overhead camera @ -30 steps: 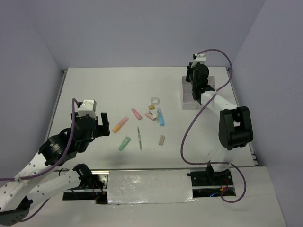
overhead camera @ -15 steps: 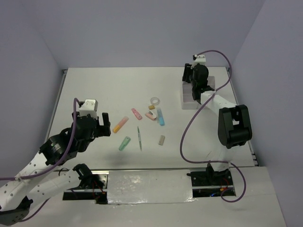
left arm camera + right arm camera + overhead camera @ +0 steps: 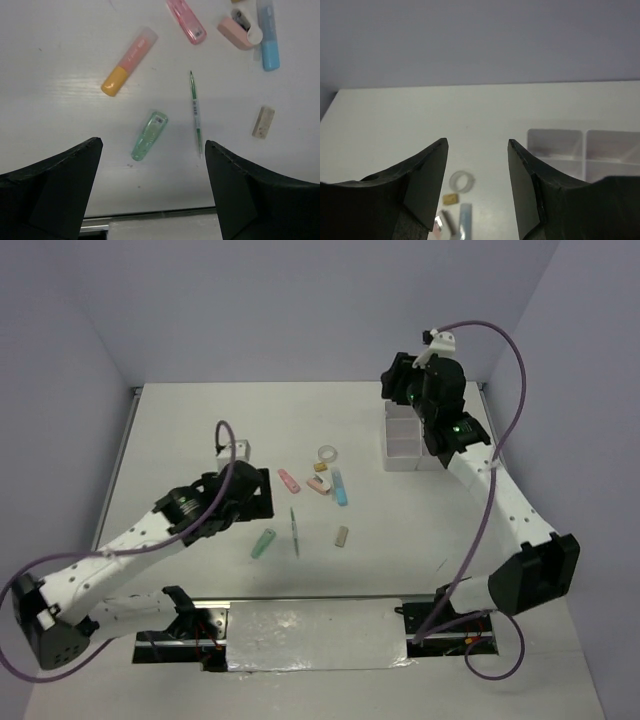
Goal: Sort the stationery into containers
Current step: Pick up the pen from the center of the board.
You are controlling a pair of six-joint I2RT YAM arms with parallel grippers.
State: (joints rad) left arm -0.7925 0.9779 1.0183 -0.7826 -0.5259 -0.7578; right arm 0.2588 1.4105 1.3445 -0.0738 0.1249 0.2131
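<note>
The teal pen's middle (image 3: 294, 531) (image 3: 196, 114) is below my left gripper, to its right in the top view, clear of neighbors. I should bring the gripper down and across onto it.
Stationery lies mid-table: a green stick (image 3: 263, 543), a teal pen (image 3: 294, 530), a tan block (image 3: 342, 535), a pink stick (image 3: 289, 480), a blue stick (image 3: 340, 486) and a white tape ring (image 3: 327, 453). My left gripper (image 3: 260, 495) is open and empty above them and hides the orange stick in the top view. The left wrist view shows the orange stick (image 3: 129, 61), the green stick (image 3: 149, 135) and the pen (image 3: 196, 112) beyond my open left gripper (image 3: 152, 144). My right gripper (image 3: 392, 380) is open and empty, raised beside the translucent divided box (image 3: 410, 438).
A pink-and-white item (image 3: 320, 484) and a small yellow piece (image 3: 321, 467) lie by the blue stick. The right wrist view shows the box compartments (image 3: 580, 150), the tape ring (image 3: 461, 181) and my open right gripper (image 3: 477, 142). The table's near edge (image 3: 150, 215) runs below the left fingers.
My left arm has reached forward and right, over the orange stick. My right gripper has lifted off the box and swung up towards the back.
</note>
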